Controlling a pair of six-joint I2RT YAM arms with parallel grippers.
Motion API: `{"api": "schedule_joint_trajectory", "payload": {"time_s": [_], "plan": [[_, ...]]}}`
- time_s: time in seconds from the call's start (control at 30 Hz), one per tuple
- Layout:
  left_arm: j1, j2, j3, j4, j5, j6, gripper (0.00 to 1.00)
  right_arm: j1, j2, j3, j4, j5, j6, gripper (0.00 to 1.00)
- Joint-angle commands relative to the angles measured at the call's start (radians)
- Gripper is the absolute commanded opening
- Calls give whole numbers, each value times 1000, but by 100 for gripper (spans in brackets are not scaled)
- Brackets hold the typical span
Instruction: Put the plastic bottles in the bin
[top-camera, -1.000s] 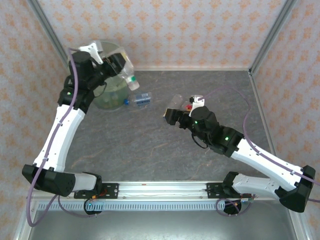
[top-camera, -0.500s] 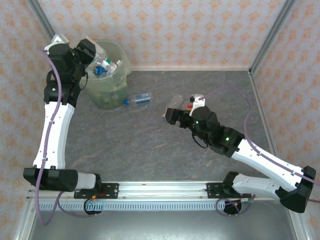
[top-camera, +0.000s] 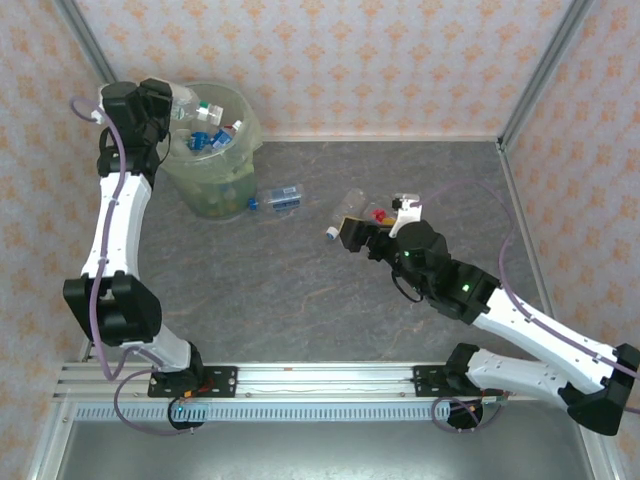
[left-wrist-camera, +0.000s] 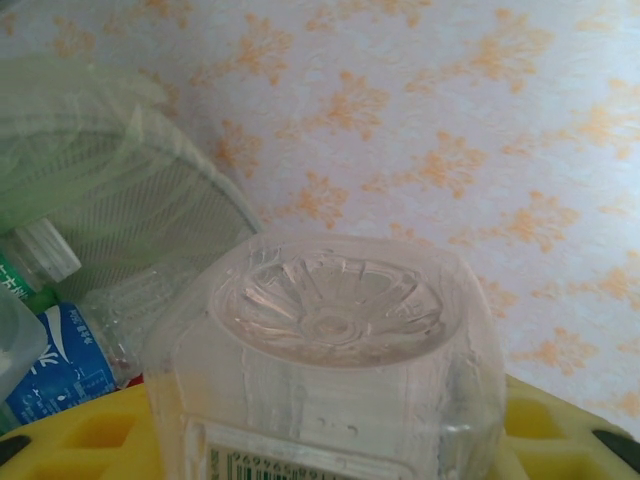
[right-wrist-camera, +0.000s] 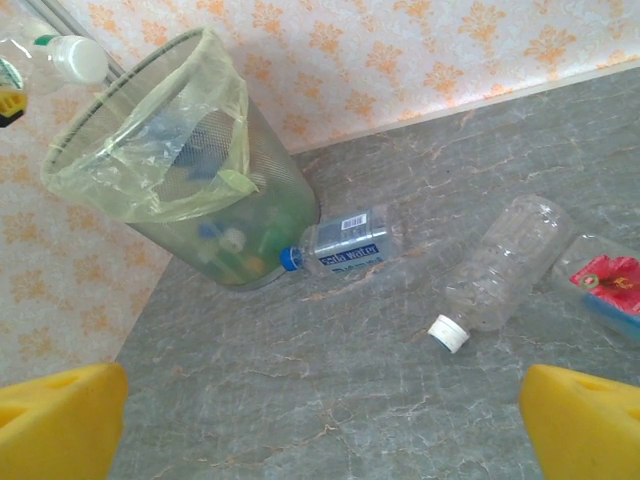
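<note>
My left gripper shifts a little outward and toward the bin's opening next to release the clear plastic bottle (left-wrist-camera: 330, 340), as that opening lies close beside the gripper.
My left gripper (top-camera: 172, 103) is raised at the far left rim of the bin (top-camera: 228, 188), shut on a clear plastic bottle (left-wrist-camera: 330, 340) whose ribbed base faces the left wrist camera. Several bottles with blue and white caps (top-camera: 208, 135) lie inside the bin. Three bottles lie on the table: a blue-capped, blue-labelled one (right-wrist-camera: 345, 245) beside the bin (right-wrist-camera: 235, 195), a clear white-capped one (right-wrist-camera: 495, 268), and a red-labelled one (right-wrist-camera: 600, 285). My right gripper (top-camera: 355, 232) hovers open just in front of the clear white-capped bottle (top-camera: 345, 212), its yellow fingers (right-wrist-camera: 585, 420) holding nothing.
The grey marbled table (top-camera: 290, 290) is bounded by patterned walls at the back and sides, with metal corner posts (top-camera: 540, 75). The bin stands in the back left corner, close to the wall.
My left arm has swung the clear bottle from the bin's right side, across it, to its far left rim. The right gripper drew back slightly, uncovering the white-capped bottle.
</note>
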Motion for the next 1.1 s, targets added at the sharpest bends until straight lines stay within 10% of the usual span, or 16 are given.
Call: {"api": "schedule_joint_trajectory", "payload": {"time_s": [0.0, 0.5, 0.8, 1.07], "plan": [[4, 25, 25, 68, 10, -86, 46, 5, -33, -20, 23, 51, 15, 100], [6, 259, 315, -112, -25, -59, 54, 5, -27, -25, 27, 73, 25, 100], [7, 222, 261, -134, -55, -45, 98, 5, -31, -49, 49, 73, 34, 100], [6, 156, 267, -165, -93, -1, 99, 5, -12, -46, 62, 69, 21, 100]]}}
